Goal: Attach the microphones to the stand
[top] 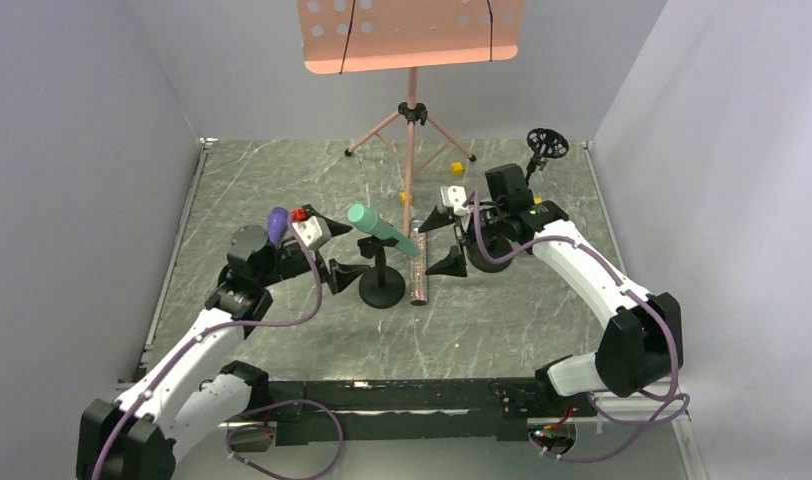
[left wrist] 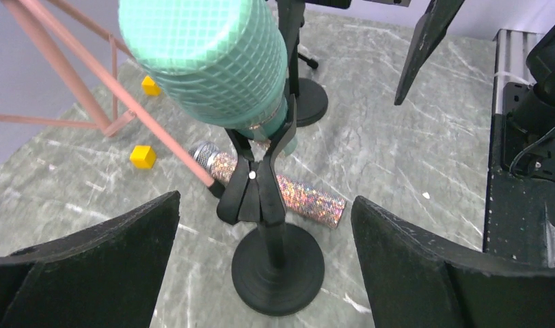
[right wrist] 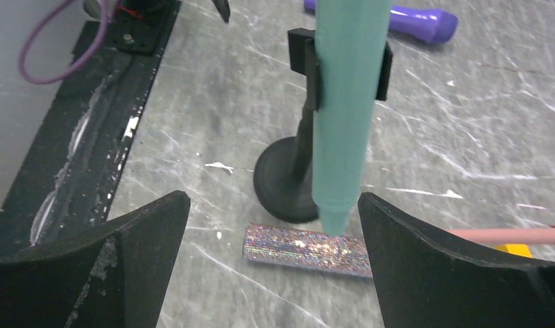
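Observation:
I need to move my left gripper to the right in the top view next, around the clip holding the mint-green microphone (top: 382,230) (left wrist: 260,147), because the gripper's open fingers are still short of it.
The mint-green microphone (top: 382,230) sits tilted in the clip of a small black stand (top: 382,286). It also shows in the left wrist view (left wrist: 206,61) and the right wrist view (right wrist: 343,102). The glittery pinkish-silver microphone (top: 418,275) lies flat on the table just right of the stand's base (left wrist: 278,270), with its mesh head pointing away from me. The purple microphone (top: 276,224) lies behind my left wrist. My left gripper (top: 350,255) is open and empty just left of the stand. My right gripper (top: 442,240) is open and empty, just right of the glittery microphone (right wrist: 305,249).
A pink music stand (top: 412,110) stands at the back, its legs spread on the table. Yellow cubes (top: 457,168) lie near its feet. A second black stand (left wrist: 303,96) stands by the right arm. A black round holder (top: 547,143) is at the back right.

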Tool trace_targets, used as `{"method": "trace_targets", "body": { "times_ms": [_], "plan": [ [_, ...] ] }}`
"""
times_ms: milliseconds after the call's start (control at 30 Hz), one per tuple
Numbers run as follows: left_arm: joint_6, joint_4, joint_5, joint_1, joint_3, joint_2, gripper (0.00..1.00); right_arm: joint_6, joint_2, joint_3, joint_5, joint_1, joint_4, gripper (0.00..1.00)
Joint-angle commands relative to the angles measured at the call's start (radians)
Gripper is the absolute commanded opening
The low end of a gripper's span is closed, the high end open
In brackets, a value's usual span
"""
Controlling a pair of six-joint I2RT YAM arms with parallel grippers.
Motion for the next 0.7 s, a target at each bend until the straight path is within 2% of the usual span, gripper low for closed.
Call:
{"method": "trace_targets", "body": {
  "times_ms": [0, 133, 233, 433, 667],
  "plan": [
    [-0.013, -0.241, -0.125, -0.001, 0.077, -0.155, 0.99, 0.017, -0.006, -0.048, -0.172, -0.014, 0.118, 1.0],
    [-0.1, -0.299, -0.221, 0.0, 0.028, -0.313, 0.99, -0.003, 0.017, -0.035, -0.149, -0.018, 0.095, 1.0],
    [-0.148, -0.265, -0.215, 0.0, -0.015, -0.344, 0.99, -0.029, 0.023, -0.038, -0.154, -0.021, 0.078, 1.0],
    [0.045, -0.168, -0.09, 0.0, 0.003, -0.229, 0.99, 0.007, 0.014, -0.066, -0.178, -0.04, 0.127, 1.0],
    [-0.021, 0.134, 0.008, 0.0, 0.018, -0.007, 0.99, 0.072, -0.001, -0.111, -0.207, -0.05, 0.211, 1.0]
  ]
}}
